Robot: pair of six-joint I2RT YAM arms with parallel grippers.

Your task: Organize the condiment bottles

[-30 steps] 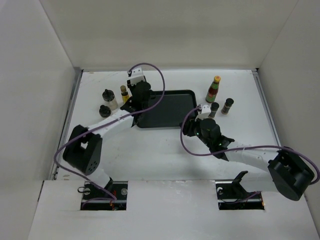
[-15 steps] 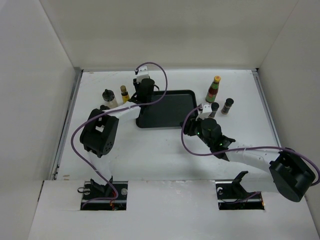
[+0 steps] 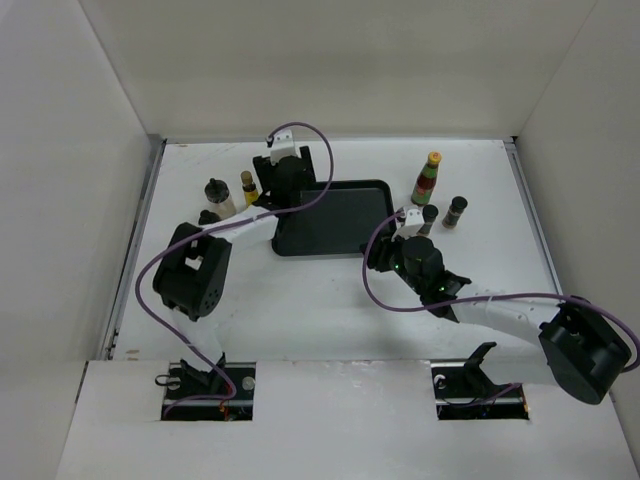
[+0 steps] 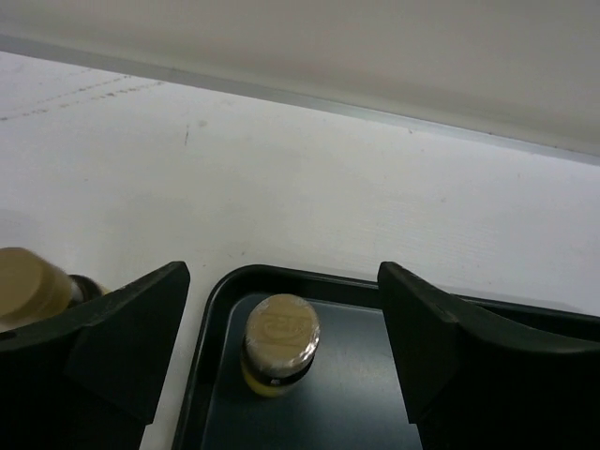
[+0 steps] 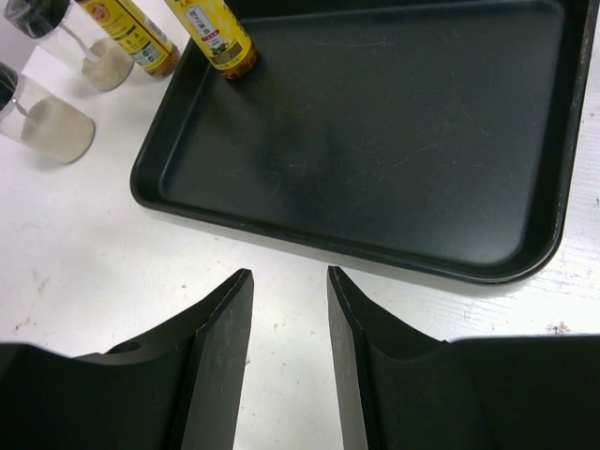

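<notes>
The cap of the second slim yellow bottle [image 3: 248, 187] is to the left of my left gripper in the top view, so that gripper should next move sideways onto it while open.
A slim yellow-labelled bottle [image 4: 279, 342] stands upright in the far-left corner of the black tray [image 3: 340, 225]. My left gripper [image 4: 281, 281] hangs over it, open, one jaw on each side and neither touching; from above, the left gripper [image 3: 282, 190] hides this bottle. A second slim yellow bottle [image 3: 248, 187] and two stubby pale bottles [image 3: 217, 195] stand on the table left of the tray. The red bottle [image 3: 427, 178] and two dark jars [image 3: 456, 211] stand to its right. My right gripper [image 3: 378, 258] is low at the tray's near-right side, narrowly open and holding nothing.
In the right wrist view the tray [image 5: 394, 141] holds only the one yellow bottle [image 5: 220, 37]. White walls close in the table on the left, back and right. One dark jar [image 3: 430, 218] stands close to the right wrist.
The left gripper carried the slim bottle right to the tray corner, then opened and let it go. The right arm has stayed put.
</notes>
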